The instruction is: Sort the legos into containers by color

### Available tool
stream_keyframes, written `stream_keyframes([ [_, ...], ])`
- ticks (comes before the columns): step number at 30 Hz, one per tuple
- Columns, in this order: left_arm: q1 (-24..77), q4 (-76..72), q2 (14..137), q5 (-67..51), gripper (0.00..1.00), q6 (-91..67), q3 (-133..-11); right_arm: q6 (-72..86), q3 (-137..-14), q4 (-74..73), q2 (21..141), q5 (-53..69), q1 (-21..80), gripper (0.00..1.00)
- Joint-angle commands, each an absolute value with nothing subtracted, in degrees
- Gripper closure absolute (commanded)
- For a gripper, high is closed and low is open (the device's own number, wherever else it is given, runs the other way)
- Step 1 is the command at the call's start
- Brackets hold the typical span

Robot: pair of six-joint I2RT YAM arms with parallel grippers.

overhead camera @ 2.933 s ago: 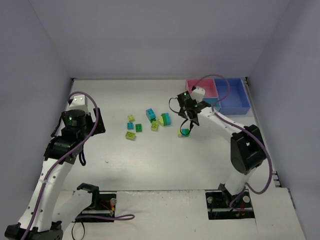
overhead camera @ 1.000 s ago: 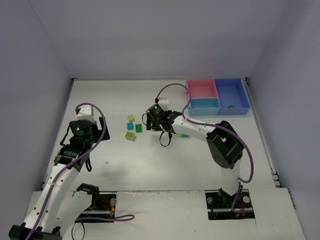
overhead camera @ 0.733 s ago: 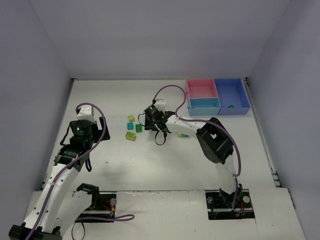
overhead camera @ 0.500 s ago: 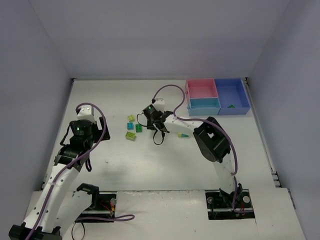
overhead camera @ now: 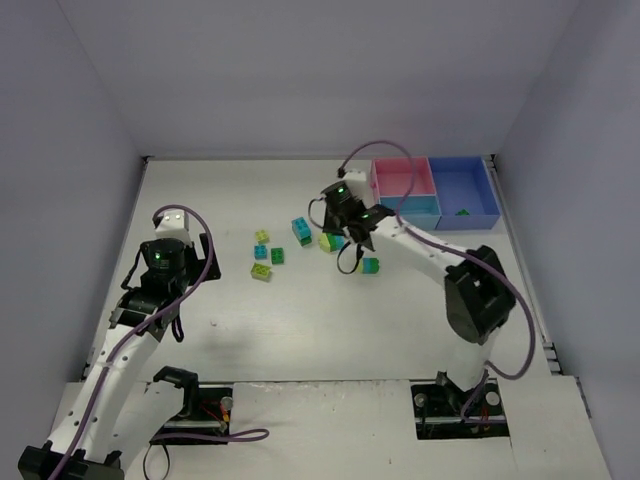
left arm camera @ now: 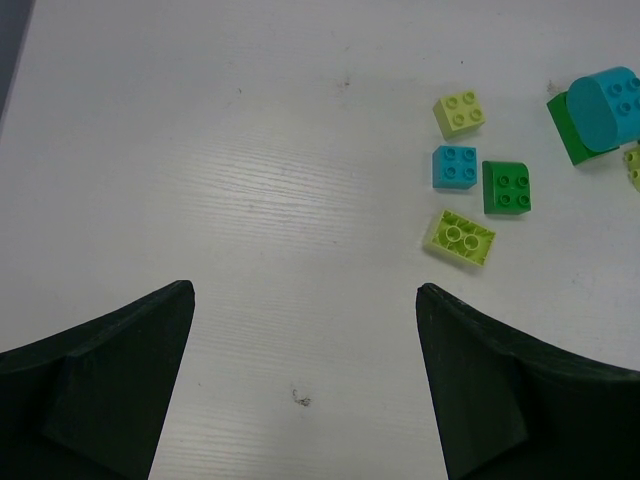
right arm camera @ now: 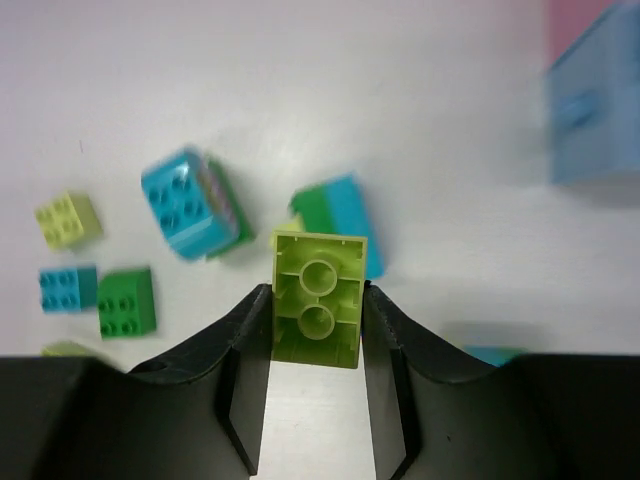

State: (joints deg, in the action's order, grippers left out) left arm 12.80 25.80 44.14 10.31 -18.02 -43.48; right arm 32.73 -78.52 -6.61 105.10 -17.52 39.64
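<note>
My right gripper moves outward and to the right in the top view over the pink container [overhead camera: 396, 177] [right arm camera: 577, 20] next, freeing the yellow-green lego apart from the green one.
My right gripper [right arm camera: 316, 300] is shut on a yellow-green lego [right arm camera: 320, 270] and holds it above the table; in the top view the gripper [overhead camera: 333, 240] hangs over the middle of the table. Below it lie a cyan-on-green piece [right arm camera: 190, 215] and a green-and-cyan piece [right arm camera: 340, 215]. A small group of legos lies to the left: yellow-green [left arm camera: 460, 112], cyan [left arm camera: 455, 167], green [left arm camera: 506, 187], yellow-green [left arm camera: 459, 237]. The joined containers stand at the back right: pink [overhead camera: 402, 178], light blue [overhead camera: 415, 207], darker blue [overhead camera: 463, 190]. My left gripper [left arm camera: 305, 390] is open and empty over bare table.
A cyan-and-green piece [overhead camera: 370, 265] lies alone right of my right gripper. A green lego [overhead camera: 461, 212] lies in the darker blue container. Grey walls close in the table on three sides.
My right gripper has moved right and toward the back, away from the left group, carrying the yellow-green lego. The two-colour pieces it covered now show. The left arm has moved down.
</note>
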Motion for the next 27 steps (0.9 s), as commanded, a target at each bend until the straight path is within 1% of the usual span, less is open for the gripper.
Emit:
stream_keyframes([
  [1,13.18,22.68,44.65,9.93,0.15,-17.31,-45.17,25.33,-79.98,-4.66,96.6,-18.9,32.1,0.99],
  [3,13.18,22.68,44.82,10.02,0.15,-17.23,-45.09,20.68,-82.52,-4.57,96.85,-17.06,26.74,0.99],
  [4,13.18,22.68,44.74,10.02,0.15,-17.23,-45.09,19.7,-83.66,-4.57,97.46,-15.4,24.89,0.97],
  [5,13.18,22.76,44.74,10.11,0.15,-17.23,-45.09,18.99,-84.89,-4.48,99.21,-12.86,21.31,0.96],
  [9,13.18,22.85,44.65,10.2,0.15,-17.23,-45.09,17.05,-92.7,-3.87,105.63,-9.76,14.16,0.95],
  [12,13.18,22.85,44.65,10.11,0.15,-17.14,-45.0,15.47,-97.19,-3.34,112.13,-8.44,11.17,0.89],
  [13,13.18,22.85,44.56,10.02,0.15,-17.14,-45.0,14.77,-100.08,-3.34,113.71,-8.09,10.73,0.85],
  [15,13.18,22.76,44.74,9.67,0.15,-17.05,-44.91,14.24,-102.91,-3.34,118.11,-6.16,9.67,0.8],
  [16,13.18,22.76,44.65,9.67,0.15,-17.05,-44.91,13.89,-105.1,-3.34,119.26,-5.98,9.41,0.73],
  [17,13.18,22.76,44.74,9.67,0.15,-16.96,-44.91,13.54,-106.07,-3.34,121.27,-5.89,9.23,0.68],
  [18,13.18,22.76,44.56,9.67,0.15,-16.96,-44.91,12.84,-106.95,-3.34,122.16,-5.19,9.14,0.54],
  [21,13.18,22.94,44.47,10.02,0.15,-16.88,-44.91,11.0,-109.16,-3.25,123.4,-2.83,9.23,0.31],
  [24,13.18,22.85,44.3,10.11,0.15,-16.88,-44.74,9.32,-108.46,-3.08,120.95,-0.63,9.75,0.21],
  [27,13.18,22.85,44.47,10.19,0.15,-16.79,-45.0,5.2,-105.22,-3.16,114.11,-0.53,13.95,0.2],
])
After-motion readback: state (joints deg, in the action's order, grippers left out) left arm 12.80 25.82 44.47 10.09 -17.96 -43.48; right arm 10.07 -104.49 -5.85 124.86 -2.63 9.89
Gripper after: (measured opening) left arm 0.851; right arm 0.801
